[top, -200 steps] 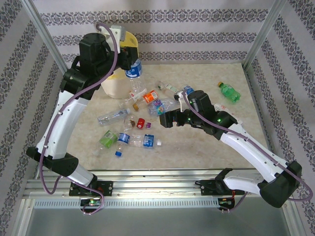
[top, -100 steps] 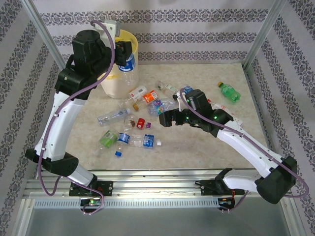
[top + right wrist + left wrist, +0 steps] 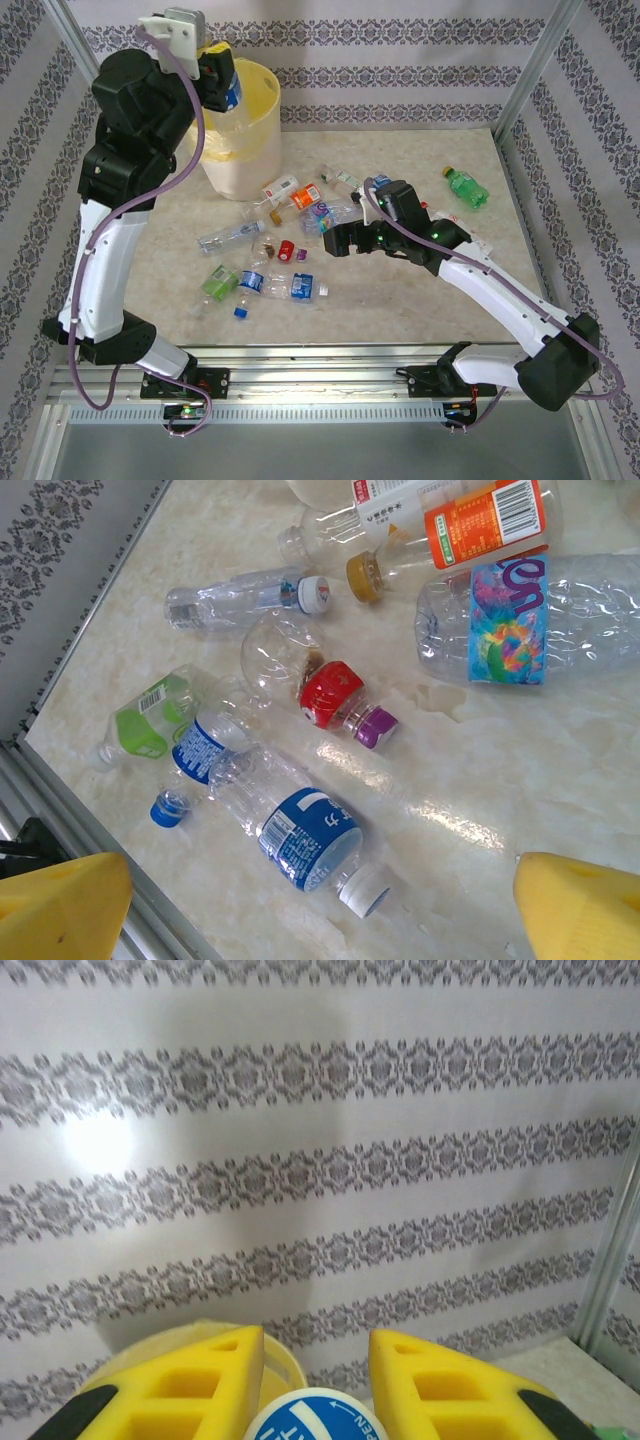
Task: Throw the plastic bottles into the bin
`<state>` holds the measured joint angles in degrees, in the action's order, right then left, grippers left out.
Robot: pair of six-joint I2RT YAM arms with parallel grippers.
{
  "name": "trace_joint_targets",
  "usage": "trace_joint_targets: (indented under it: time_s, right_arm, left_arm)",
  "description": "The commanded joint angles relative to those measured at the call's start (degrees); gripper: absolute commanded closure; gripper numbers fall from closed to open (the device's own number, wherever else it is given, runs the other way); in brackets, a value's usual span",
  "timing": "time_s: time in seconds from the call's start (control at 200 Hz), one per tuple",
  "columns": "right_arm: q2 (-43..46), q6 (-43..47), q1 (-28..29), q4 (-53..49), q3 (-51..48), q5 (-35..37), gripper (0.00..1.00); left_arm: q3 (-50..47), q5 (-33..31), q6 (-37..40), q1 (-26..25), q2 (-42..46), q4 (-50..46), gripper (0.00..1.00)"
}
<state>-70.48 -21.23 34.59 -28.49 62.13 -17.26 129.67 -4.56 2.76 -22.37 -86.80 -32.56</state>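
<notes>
The bottle should be raised next by the left gripper with an upward tilt, then lowered over the bin (image 3: pixel 243 160) and let go.
My left gripper (image 3: pixel 216 78) is raised over the far-left rim of the bin (image 3: pixel 243 160), a cream bucket with a yellow liner. It is shut on a clear plastic bottle with a blue label (image 3: pixel 230 92). In the left wrist view the bottle's blue-and-white cap (image 3: pixel 315 1418) sits between the yellow fingers (image 3: pixel 205 1385), with the bin rim (image 3: pixel 283 1360) just behind. My right gripper (image 3: pixel 336 240) hangs open above the pile of plastic bottles. Below it lie a blue-label bottle with a white cap (image 3: pixel 300 835) and a red-label one with a purple cap (image 3: pixel 330 695).
More bottles are scattered mid-table: an orange-label one (image 3: pixel 305 194), a green-label one (image 3: pixel 217 281), a clear one (image 3: pixel 228 237) and a green bottle (image 3: pixel 465 187) at the far right. A blue-label bottle with a blue cap (image 3: pixel 170 807) lies near the front rail (image 3: pixel 320 385). Patterned walls close in the back and sides.
My left arm has lifted the blue-label bottle up and to the left, from in front of the bin to above its rim. The right arm has barely moved.
</notes>
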Motion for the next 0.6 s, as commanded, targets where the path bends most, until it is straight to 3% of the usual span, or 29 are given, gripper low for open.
trace_joint_targets:
  time_s: [0.0,0.595]
  right_arm:
    - [-0.55,0.21,-0.66,-0.43,1.59,-1.03,0.02]
    - [-1.59,0.36,-1.54,-0.61,2.58,-0.85,0.02]
  left_arm:
    - [0.60,-0.75,4.68,0.66,2.50,9.44,1.00]
    - [-13.83,9.94,11.76,0.65,8.24,47.35,1.00]
